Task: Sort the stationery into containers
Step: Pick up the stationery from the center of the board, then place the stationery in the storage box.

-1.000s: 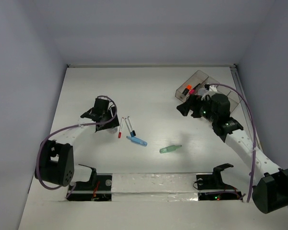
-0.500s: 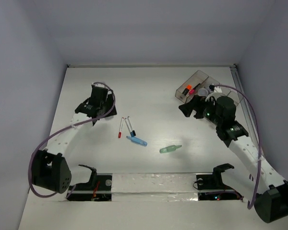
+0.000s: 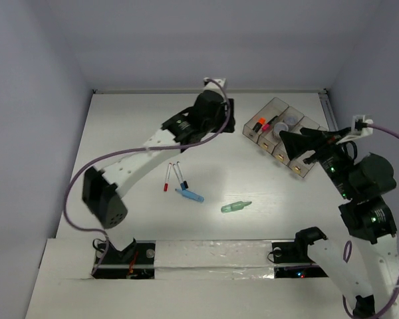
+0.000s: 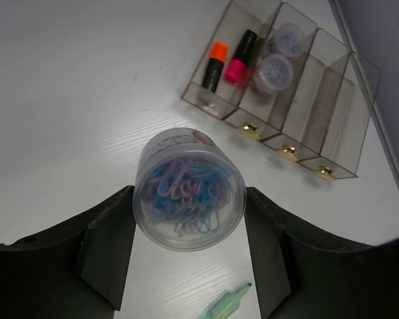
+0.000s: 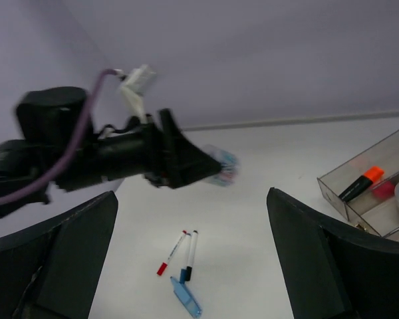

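Note:
I will next move my left gripper across to its right in the top view, to the second bin's free near end below, then lower and release the pot of paper clips.
My left gripper (image 4: pixel 189 199) is shut on a small round pot (image 4: pixel 189 189) of coloured paper clips, held above the table left of the containers (image 4: pixel 332 63). The first bin holds an orange highlighter (image 4: pixel 216 63) and a pink-black highlighter (image 4: pixel 241 56); the second holds two round pots (image 4: pixel 274 72). On the table lie three thin white pens (image 3: pixel 167 178), a light-blue marker (image 3: pixel 189 195) and a pale-green tube (image 3: pixel 235 207). My right gripper (image 3: pixel 291 145) hangs open and empty, raised near the tray's near end.
The left arm (image 3: pixel 146 149) arcs over the table's left half, with a purple cable looping from it. White walls close off the back and sides. A taped strip (image 3: pixel 213 256) runs along the near edge between the arm bases.
The left gripper closed on the pot left of the pens and swung up and right toward the tray. The right arm lifted back from the tray and opened wider.

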{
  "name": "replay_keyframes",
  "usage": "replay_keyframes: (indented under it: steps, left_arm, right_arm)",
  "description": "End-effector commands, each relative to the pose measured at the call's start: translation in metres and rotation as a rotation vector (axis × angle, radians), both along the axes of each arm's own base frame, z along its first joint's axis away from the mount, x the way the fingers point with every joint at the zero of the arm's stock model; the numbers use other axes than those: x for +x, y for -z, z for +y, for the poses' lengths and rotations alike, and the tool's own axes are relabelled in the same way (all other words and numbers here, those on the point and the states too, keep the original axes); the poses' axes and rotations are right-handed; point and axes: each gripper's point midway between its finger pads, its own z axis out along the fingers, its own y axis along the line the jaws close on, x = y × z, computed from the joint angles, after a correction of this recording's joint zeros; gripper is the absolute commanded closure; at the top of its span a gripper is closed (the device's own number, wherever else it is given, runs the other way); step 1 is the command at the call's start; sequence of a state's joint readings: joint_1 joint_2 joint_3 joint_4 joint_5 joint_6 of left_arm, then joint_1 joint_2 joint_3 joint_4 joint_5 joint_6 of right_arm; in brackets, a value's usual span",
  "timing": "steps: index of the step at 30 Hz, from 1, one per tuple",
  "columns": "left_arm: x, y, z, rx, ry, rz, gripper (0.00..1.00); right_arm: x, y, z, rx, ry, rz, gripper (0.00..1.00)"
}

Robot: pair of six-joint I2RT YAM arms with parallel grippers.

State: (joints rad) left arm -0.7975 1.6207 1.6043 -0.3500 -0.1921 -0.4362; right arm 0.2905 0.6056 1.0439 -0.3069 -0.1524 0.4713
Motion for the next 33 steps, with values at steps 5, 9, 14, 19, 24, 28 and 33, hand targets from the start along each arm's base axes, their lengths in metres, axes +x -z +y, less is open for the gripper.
replay_keyframes:
  steps: [5, 9, 14, 19, 24, 28, 33]
  left_arm:
    - [0.033, -0.043, -0.115, -0.167, 0.122, -0.115, 0.7]
    - [0.047, -0.032, -0.161, -0.211, 0.167, -0.129, 0.7]
    - [0.051, -0.019, -0.203, -0.264, 0.213, -0.142, 0.68]
    - [0.059, 0.001, -0.226, -0.282, 0.204, -0.172, 0.65]
    - [0.072, 0.033, -0.232, -0.237, 0.169, -0.169, 0.65]
    - [0.076, 0.05, -0.236, -0.219, 0.17, -0.162, 0.64]
    - [0.076, 0.076, -0.237, -0.158, 0.163, -0.152, 0.63]
  right_arm:
    - [-0.025, -0.008, -0.015, 0.028, 0.046, -0.004, 0.0]
    - [-0.035, -0.011, -0.021, 0.037, 0.059, -0.032, 0.0]
    - [-0.036, -0.008, -0.023, 0.03, 0.07, -0.031, 0.0]
    - [-0.037, 0.001, -0.022, 0.015, 0.06, -0.015, 0.0]
    - [-0.042, 0.002, -0.02, 0.008, 0.044, -0.021, 0.0]
    - [-0.043, 0.004, -0.019, 0.0, 0.033, -0.018, 0.0]
    - [-0.042, 0.009, -0.018, -0.015, 0.028, -0.01, 0.0]
